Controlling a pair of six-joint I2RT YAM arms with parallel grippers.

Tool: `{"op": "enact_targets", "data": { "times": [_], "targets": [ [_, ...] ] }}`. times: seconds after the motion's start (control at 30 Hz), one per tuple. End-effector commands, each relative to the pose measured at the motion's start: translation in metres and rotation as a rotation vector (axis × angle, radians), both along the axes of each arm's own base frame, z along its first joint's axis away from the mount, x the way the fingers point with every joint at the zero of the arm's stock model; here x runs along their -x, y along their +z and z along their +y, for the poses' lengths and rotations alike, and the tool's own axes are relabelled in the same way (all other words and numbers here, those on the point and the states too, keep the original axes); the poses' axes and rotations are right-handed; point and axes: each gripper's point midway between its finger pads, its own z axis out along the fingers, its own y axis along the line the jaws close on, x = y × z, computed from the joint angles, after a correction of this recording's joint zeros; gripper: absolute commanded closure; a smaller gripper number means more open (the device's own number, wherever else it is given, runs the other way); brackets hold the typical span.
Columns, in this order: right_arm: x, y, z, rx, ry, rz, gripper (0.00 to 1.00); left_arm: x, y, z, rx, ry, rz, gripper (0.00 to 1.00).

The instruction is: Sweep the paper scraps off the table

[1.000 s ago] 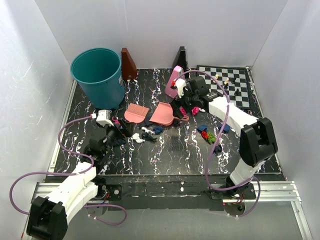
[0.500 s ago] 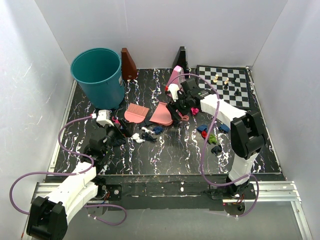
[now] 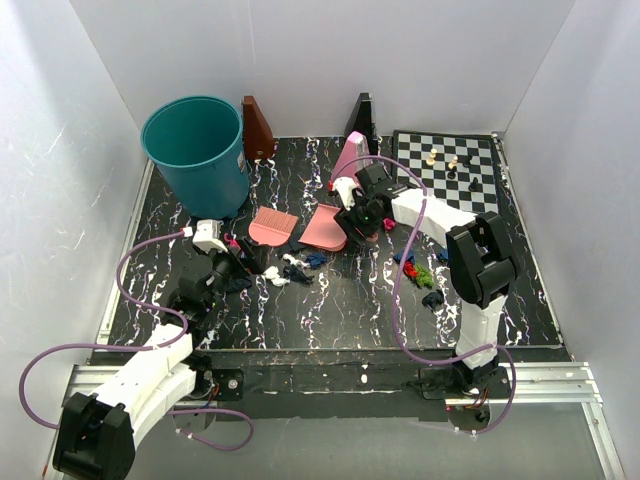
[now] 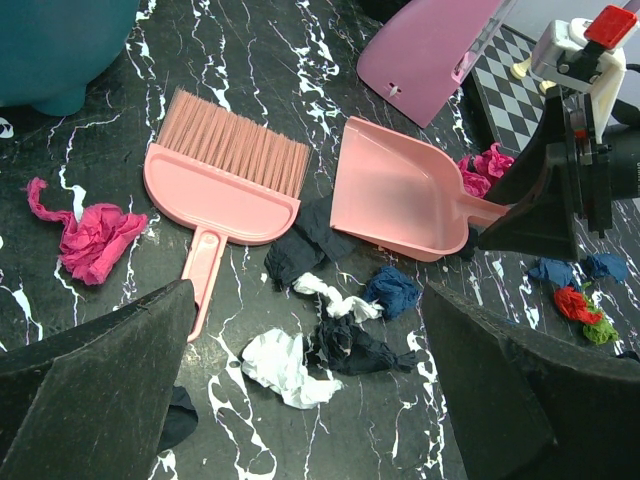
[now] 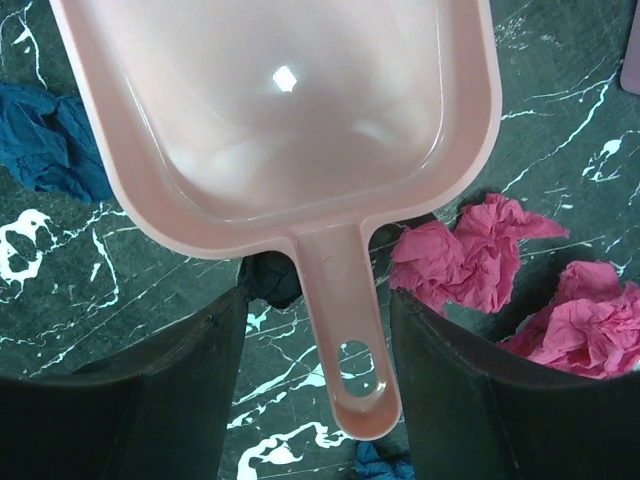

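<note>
My left gripper swings outward and down over the brush handle's middle (image 4: 204, 271) next, turning its fingers downward, since the slim handle fits between these open fingers.
Paper scraps lie scattered on the black marble table (image 3: 330, 310): a white wad (image 4: 280, 368), dark blue wads (image 4: 392, 290), a magenta wad (image 4: 90, 238) near the pink brush (image 4: 222, 185), and red and green ones (image 3: 418, 272). The pink dustpan (image 3: 323, 229) lies mid-table. My right gripper (image 3: 360, 217) is open, its fingers on either side of the dustpan handle (image 5: 348, 350) without touching it; magenta scraps (image 5: 470, 262) lie beside it. My left gripper (image 3: 243, 258) is open and empty, well above the wads near the brush handle (image 4: 200, 275).
A teal bin (image 3: 197, 152) stands at the back left. A chessboard (image 3: 455, 170) with small chess pieces is at the back right. A brown wedge (image 3: 256, 127), a black wedge (image 3: 361, 115) and a pink panel (image 3: 348, 158) stand along the back.
My right gripper has moved left and down from beside the pink panel to straddle the dustpan handle. The left arm has not moved.
</note>
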Motion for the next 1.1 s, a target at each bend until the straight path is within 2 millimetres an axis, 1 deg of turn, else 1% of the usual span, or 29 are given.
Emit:
{"op": "enact_targets", "data": {
  "times": [0.0,0.03,0.1,0.2,0.27,0.3,0.4,0.6,0.63,0.7,0.77,0.8,0.93,1.0,1.07],
  "targets": [
    [-0.011,0.015,0.007,-0.01,0.007,-0.036,0.36,-0.001,0.004,0.001,-0.006,0.004,-0.02,0.02],
    [-0.01,0.013,0.006,-0.004,0.007,-0.032,0.37,0.0,0.004,0.001,-0.007,0.004,-0.019,0.02],
    [-0.012,0.009,0.005,0.005,0.003,-0.025,0.43,0.0,0.004,0.001,-0.007,0.002,-0.019,0.02],
    [-0.014,0.007,0.008,0.004,-0.001,-0.021,0.48,0.0,0.005,0.001,-0.006,0.002,-0.022,0.02],
    [-0.013,0.007,0.013,-0.007,0.005,-0.012,0.55,0.0,0.004,0.001,-0.008,0.004,-0.02,0.02],
    [-0.014,0.008,0.014,-0.008,0.004,-0.011,0.57,0.0,0.004,0.001,-0.009,0.004,-0.018,0.02],
    [-0.013,0.007,0.017,-0.006,0.011,-0.005,0.56,0.0,0.006,0.002,-0.009,0.005,-0.023,0.02],
    [-0.007,-0.001,0.013,0.006,0.01,0.012,0.54,0.0,0.007,0.003,-0.011,0.009,-0.025,0.02],
    [-0.008,-0.002,0.013,0.006,0.007,0.012,0.55,0.0,0.006,0.003,-0.012,0.009,-0.026,0.02],
    [-0.008,-0.001,0.015,0.008,0.005,0.01,0.62,0.0,0.006,0.003,-0.012,0.009,-0.024,0.02],
    [-0.011,0.004,0.015,0.004,-0.002,0.001,0.72,0.0,0.005,0.003,-0.015,0.009,-0.02,0.02],
    [-0.011,0.007,0.015,0.003,-0.008,-0.003,0.73,0.0,0.006,0.003,-0.016,0.008,-0.024,0.02],
    [-0.014,0.027,0.012,-0.023,-0.056,-0.041,0.73,-0.002,0.003,0.008,-0.039,0.035,-0.01,0.02],
    [-0.015,0.034,0.01,-0.03,-0.099,-0.049,0.73,-0.004,-0.001,0.012,-0.059,0.054,0.005,0.02],
    [-0.012,0.036,0.008,-0.03,-0.141,-0.031,0.73,-0.006,-0.004,0.015,-0.078,0.071,0.025,0.02]
  ]
}}
